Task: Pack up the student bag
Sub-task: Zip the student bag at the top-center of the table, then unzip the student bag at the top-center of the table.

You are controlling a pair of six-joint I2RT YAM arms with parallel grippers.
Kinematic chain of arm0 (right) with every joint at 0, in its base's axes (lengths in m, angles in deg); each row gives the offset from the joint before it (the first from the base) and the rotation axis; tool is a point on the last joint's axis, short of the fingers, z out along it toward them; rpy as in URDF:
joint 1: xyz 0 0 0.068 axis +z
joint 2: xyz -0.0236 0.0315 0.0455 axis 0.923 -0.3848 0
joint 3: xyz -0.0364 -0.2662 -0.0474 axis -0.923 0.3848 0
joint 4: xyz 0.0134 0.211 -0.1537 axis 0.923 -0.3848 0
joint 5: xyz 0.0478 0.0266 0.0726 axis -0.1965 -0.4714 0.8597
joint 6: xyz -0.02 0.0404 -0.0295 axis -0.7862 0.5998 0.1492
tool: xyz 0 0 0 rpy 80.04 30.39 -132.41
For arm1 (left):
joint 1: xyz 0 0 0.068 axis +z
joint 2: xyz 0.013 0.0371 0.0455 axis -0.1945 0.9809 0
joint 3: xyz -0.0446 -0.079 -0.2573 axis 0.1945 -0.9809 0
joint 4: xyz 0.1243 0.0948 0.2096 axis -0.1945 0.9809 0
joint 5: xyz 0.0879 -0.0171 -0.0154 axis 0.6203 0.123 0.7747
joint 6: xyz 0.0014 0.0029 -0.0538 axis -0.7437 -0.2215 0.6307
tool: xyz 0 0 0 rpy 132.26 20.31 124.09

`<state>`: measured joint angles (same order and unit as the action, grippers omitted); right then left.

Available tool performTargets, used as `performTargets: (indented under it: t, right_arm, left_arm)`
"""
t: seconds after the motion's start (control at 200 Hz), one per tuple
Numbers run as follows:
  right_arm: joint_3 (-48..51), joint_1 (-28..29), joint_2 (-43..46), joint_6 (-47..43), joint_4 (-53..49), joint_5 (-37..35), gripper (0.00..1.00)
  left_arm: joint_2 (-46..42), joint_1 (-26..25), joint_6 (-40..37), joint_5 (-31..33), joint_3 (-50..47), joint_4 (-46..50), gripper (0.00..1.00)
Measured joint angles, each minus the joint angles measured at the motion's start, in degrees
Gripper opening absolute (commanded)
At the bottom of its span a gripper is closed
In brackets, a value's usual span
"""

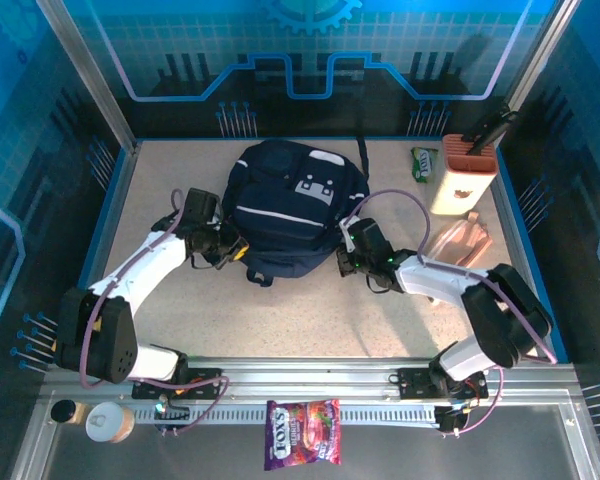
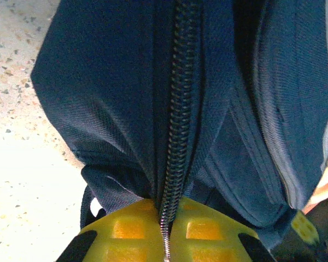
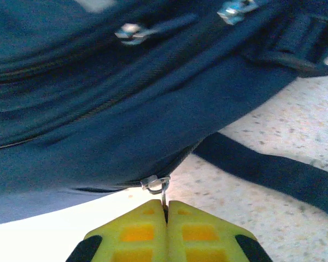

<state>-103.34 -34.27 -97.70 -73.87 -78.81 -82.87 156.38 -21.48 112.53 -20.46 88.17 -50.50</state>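
Next, the right gripper draws the zipper pull (image 3: 159,185) outward along the bag's side edge, since my left gripper pins the seam, then releases the pull.
The student bag (image 1: 290,205), a dark navy backpack with white stripes and grey patches, lies flat mid-table. My left gripper (image 1: 230,248) is at its left lower edge, its yellow fingers (image 2: 132,229) shut on the bag's zipper seam (image 2: 177,136), which runs up between them. My right gripper (image 1: 348,262) is at the bag's right lower corner, shut on the metal zipper pull (image 3: 159,185) that hangs from the bag's (image 3: 126,109) edge. A black strap (image 3: 273,172) lies on the table beside it.
A tan box with a black tool (image 1: 465,172) stands at the back right, a green packet (image 1: 423,162) beside it and a pinkish clear pouch (image 1: 460,245) in front. A Fox's candy bag (image 1: 302,432) lies on the front rail, small jars (image 1: 108,420) at front left.
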Motion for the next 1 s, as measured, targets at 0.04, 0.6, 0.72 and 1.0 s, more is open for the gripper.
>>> performTargets:
  t: [0.04, 0.6, 0.72, 1.0]
  right_arm:
    - [-0.5, -1.0, -1.3, 0.0, 0.6, 0.0, 0.01]
    - [-9.4, -10.7, -11.7, 5.2, 2.0, 5.4, 0.14]
    - [-10.4, -12.1, -12.1, 5.5, 1.4, 8.3, 0.22]
    - [-7.1, -12.9, -1.4, 8.7, -1.2, 12.4, 0.68]
  left_arm:
    - [0.0, 0.2, -1.3, -0.6, 0.2, 0.5, 0.0]
    - [-1.8, 2.1, -10.1, -6.0, 0.1, 3.0, 0.0]
    - [-2.6, 2.1, -10.5, -6.2, -1.3, 2.9, 0.0]
    - [-5.7, -0.1, -13.9, -3.7, -1.2, 7.1, 0.62]
